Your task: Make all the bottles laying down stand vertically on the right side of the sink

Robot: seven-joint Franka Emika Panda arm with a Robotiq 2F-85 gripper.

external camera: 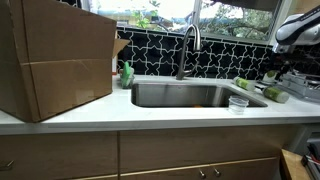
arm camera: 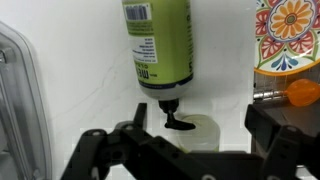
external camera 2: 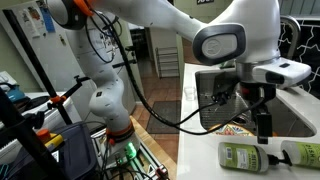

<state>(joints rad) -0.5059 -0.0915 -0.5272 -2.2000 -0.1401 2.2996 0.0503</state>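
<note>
My gripper will next go down toward the left in the wrist view onto the bottle's dark neck (external camera 2: 271, 158) (arm camera: 169, 106), because that neck is below my open fingers and off their middle.
Two light-green bottles lie on the white counter to the right of the sink (external camera: 150, 96), one nearer the basin (external camera: 246, 84) and one further right (external camera: 276, 95). In an exterior view they lie end to end (external camera 2: 240, 155) (external camera 2: 302, 155) just below my gripper (external camera 2: 263, 133), which hangs above them without touching. In the wrist view one bottle (arm camera: 158, 40) lies with its dark cap (arm camera: 174, 117) pointing towards my gripper (arm camera: 200, 116). The jaws stand open, with only the cap and the end of the other bottle (arm camera: 198, 132) in the gap.
A big cardboard box (external camera: 55, 60) fills the counter left of the sink, with a darker green soap bottle (external camera: 127, 73) beside it. The curved faucet (external camera: 188, 45) rises behind the basin. The clear cup (external camera: 238, 103) stands at the sink's front rim. Something colourful (arm camera: 290, 30) lies nearby.
</note>
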